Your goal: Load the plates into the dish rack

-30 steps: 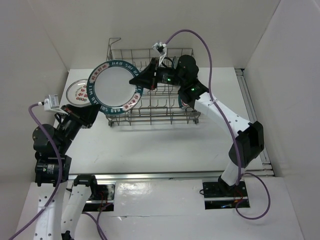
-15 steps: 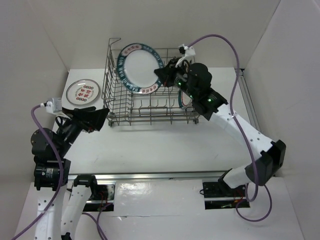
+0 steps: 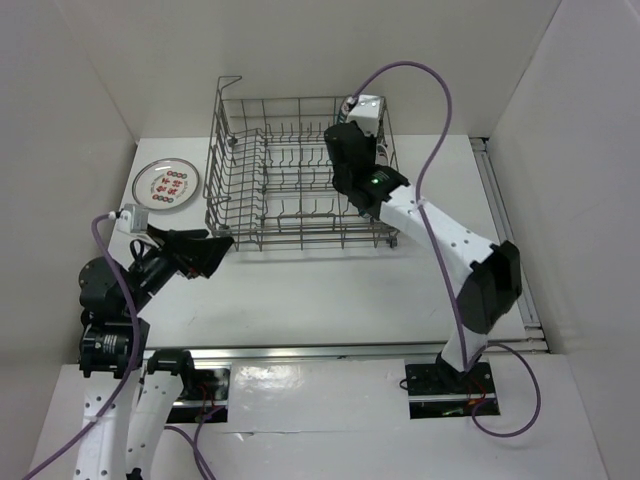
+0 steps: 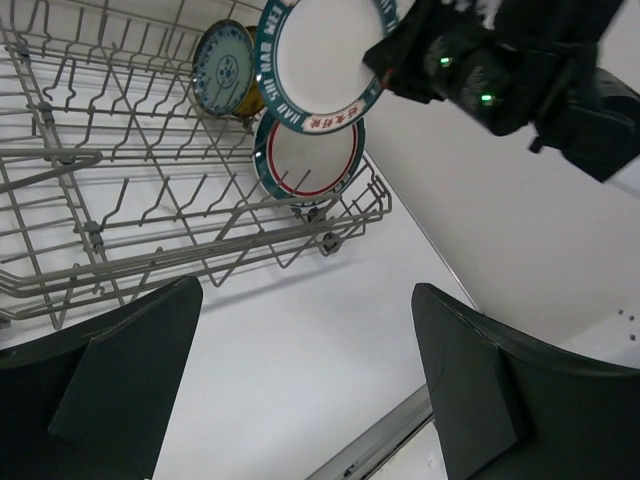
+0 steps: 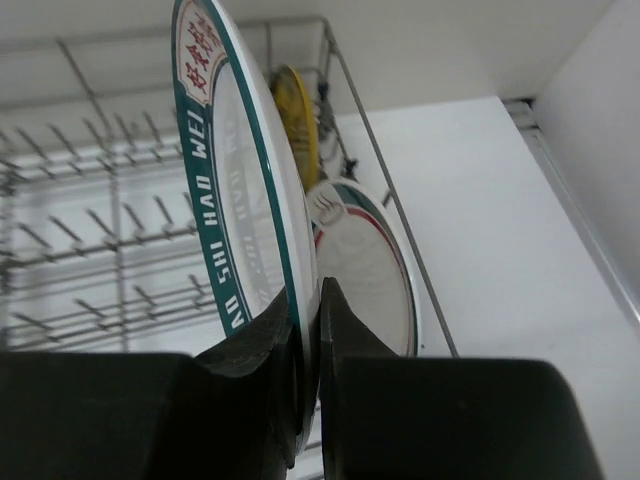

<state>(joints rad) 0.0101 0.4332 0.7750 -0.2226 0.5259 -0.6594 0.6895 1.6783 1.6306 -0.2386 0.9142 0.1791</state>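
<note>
My right gripper lowers the lettered plate, already on edge, straight down into the rack slot below, beside the red-ringed plate, and releases it there next.
A large white plate (image 5: 240,200) with a green lettered rim stands on edge over the right end of the grey wire dish rack (image 3: 290,175). My right gripper (image 5: 308,295) is shut on its rim, and the same plate (image 4: 320,60) shows in the left wrist view under the right gripper (image 4: 420,60). In the rack stand a white plate with a red ring (image 4: 312,160), a small teal plate (image 4: 222,68) and a yellow-brown one (image 5: 295,120). A small white plate with red marks (image 3: 166,184) lies on the table left of the rack. My left gripper (image 4: 305,290) is open and empty near the rack's front left corner (image 3: 205,252).
White walls close in the table on the left, back and right. A metal rail (image 3: 340,350) runs along the near edge by the arm bases. The right arm (image 3: 440,235) reaches over the rack's right front corner. Purple cables (image 3: 420,80) loop above both arms.
My right gripper carried the large plate from above the rack's left side to its right end and turned it on edge. My left gripper opened and drew back toward the near side.
</note>
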